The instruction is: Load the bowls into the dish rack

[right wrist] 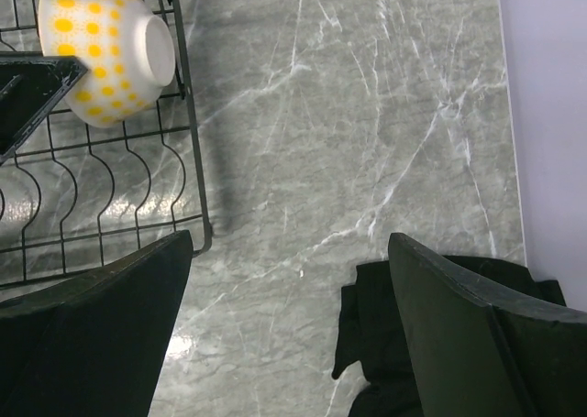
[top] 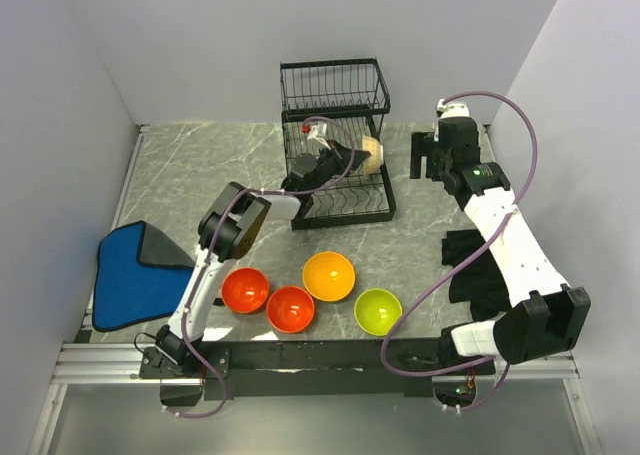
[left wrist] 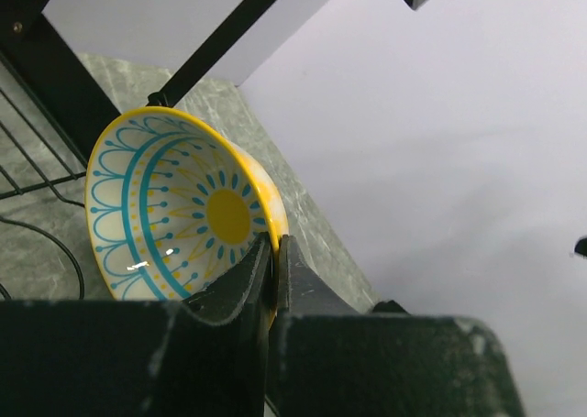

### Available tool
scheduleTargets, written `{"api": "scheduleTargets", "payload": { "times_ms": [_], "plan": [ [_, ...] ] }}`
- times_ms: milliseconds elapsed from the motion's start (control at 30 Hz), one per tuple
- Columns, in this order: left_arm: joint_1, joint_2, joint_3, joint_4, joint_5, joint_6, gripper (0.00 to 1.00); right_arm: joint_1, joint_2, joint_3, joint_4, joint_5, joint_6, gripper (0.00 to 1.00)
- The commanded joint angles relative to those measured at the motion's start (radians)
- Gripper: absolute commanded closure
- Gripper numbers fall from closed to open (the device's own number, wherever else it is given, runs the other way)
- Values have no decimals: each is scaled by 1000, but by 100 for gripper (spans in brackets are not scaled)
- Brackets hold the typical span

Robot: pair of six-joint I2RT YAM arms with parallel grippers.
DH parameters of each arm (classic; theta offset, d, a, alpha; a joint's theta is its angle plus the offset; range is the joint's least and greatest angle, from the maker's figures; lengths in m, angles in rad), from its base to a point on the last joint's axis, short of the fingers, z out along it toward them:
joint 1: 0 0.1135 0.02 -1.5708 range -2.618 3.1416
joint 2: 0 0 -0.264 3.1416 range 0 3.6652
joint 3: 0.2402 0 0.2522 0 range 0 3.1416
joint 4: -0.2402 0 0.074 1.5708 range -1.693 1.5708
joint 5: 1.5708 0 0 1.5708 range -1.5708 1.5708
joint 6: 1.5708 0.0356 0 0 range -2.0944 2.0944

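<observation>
The cream bowl is tilted sideways over the slotted base, so I will next lower my left gripper, set the bowl in place among the wires and let go of the bowl's rim.
The black wire dish rack [top: 335, 105] stands at the back middle of the table. My left gripper [left wrist: 273, 252] reaches into its lower tier, shut on the rim of the cream bowl with the blue-yellow pattern [left wrist: 174, 215], which is tilted on its side over the slotted base [right wrist: 92, 188]. From the right wrist view the same bowl [right wrist: 105, 50] shows its yellow-dotted outside. Two red-orange bowls [top: 245, 290] [top: 291, 309], an orange bowl [top: 329, 276] and a lime green bowl [top: 378, 311] sit upright near the front edge. My right gripper [top: 418, 157] hovers open and empty to the right of the rack.
A blue folded cloth [top: 135, 270] lies at the front left. A black cloth [top: 475, 265] lies at the right, under my right arm; its corner [right wrist: 394, 344] shows below the right gripper [right wrist: 289, 325]. White walls close in the table on three sides.
</observation>
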Motion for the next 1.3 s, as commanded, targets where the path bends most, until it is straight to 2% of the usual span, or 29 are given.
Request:
{"api": "scheduleTargets", "payload": {
  "times_ms": [0,233,500,767,1067,1133,1200,1267],
  "plan": [
    [-23,-23,-36,-262,-124,-9,99,9,-8,25,43,15,7,5],
    [-15,-16,-41,-305,-147,-23,99,15,-16,13,47,18,4,5],
    [-5,-31,-88,-287,-112,-27,99,31,-1,29,46,24,-10,4],
    [-1,-13,-47,-342,-125,-35,99,55,25,42,61,28,-7,4],
    [6,-2,18,-479,-118,-18,91,74,34,45,69,34,-7,4],
    [6,-3,24,-490,-112,-3,86,75,28,39,70,34,-8,4],
    [6,-8,16,-491,-115,6,75,77,24,33,72,36,-8,4],
    [5,-14,7,-476,-99,20,68,80,19,28,73,39,-7,4]
  ]
}}
